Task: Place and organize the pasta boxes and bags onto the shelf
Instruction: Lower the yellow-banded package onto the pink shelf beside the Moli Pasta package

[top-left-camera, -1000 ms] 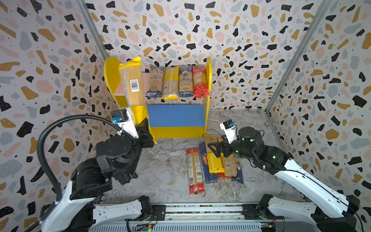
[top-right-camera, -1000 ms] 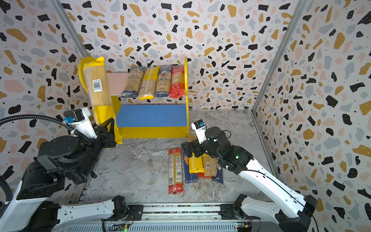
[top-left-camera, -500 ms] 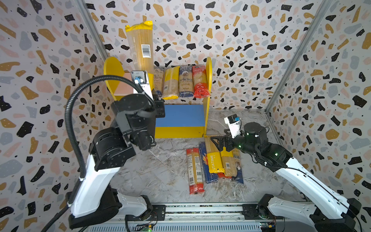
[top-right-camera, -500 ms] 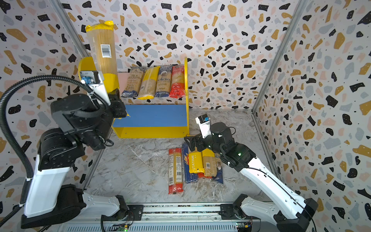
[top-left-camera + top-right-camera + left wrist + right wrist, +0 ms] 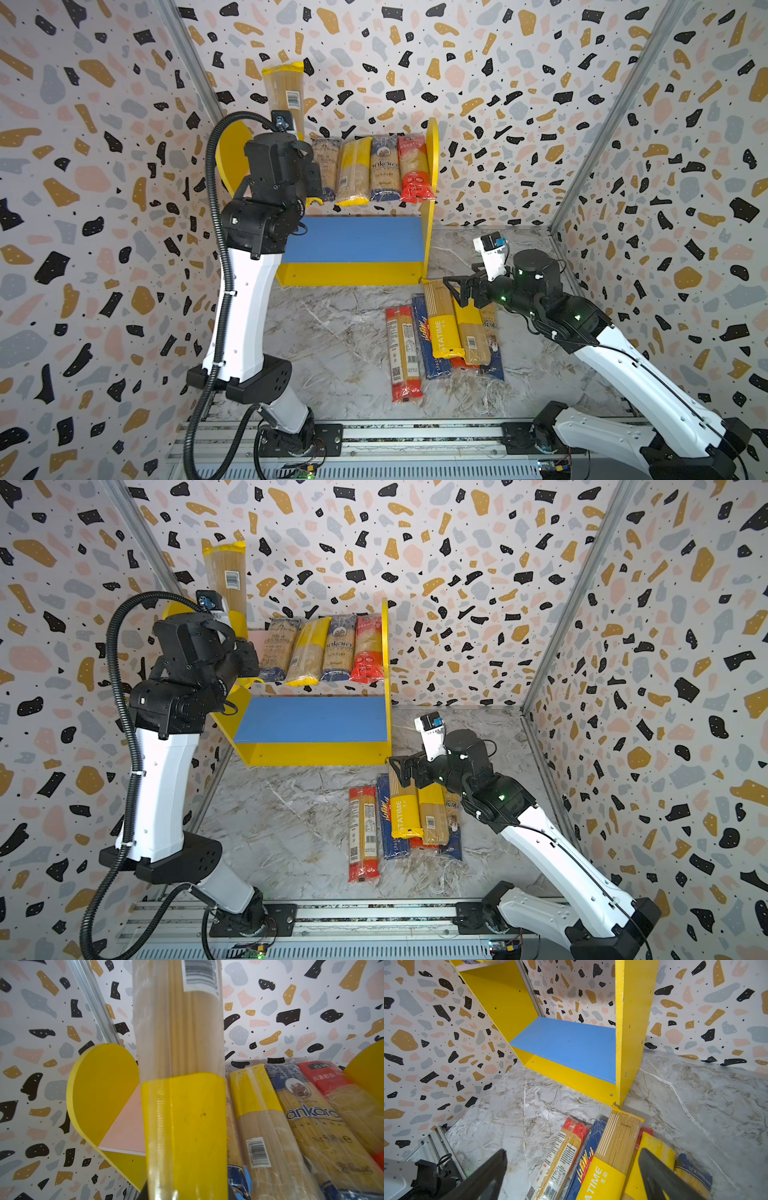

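Next, my left gripper moves down and outward and releases the spaghetti bag on the pink board's bare part (image 5: 256,639) (image 5: 130,1128), as that free place lies outward and below the gripper.
My left gripper (image 5: 307,178) is shut on a clear spaghetti bag with yellow ends (image 5: 284,93), (image 5: 182,1084). It holds the bag upright near its lower end, above the left part of the shelf (image 5: 430,166). Its fingers are almost wholly hidden behind the bag. Several pasta bags (image 5: 370,170) lie side by side on the pink upper board (image 5: 126,1126), and the blue lower board (image 5: 353,239) is bare. My right gripper (image 5: 571,1176) is open, low over the far ends of the floor packs: a yellow bag (image 5: 442,328), a dark blue box (image 5: 428,340) and a red-ended bag (image 5: 403,353).
The shelf stands against the back wall, with patterned walls close on both sides. The floor packs lie in front of the shelf's right panel (image 5: 633,1032). Marble floor (image 5: 332,332) shows to their left. A rail (image 5: 374,432) runs along the front edge.
My left arm has moved in from in front of the shelf's left part and carried the bag back and slightly up, above the upper board. The right gripper has shifted slightly right.
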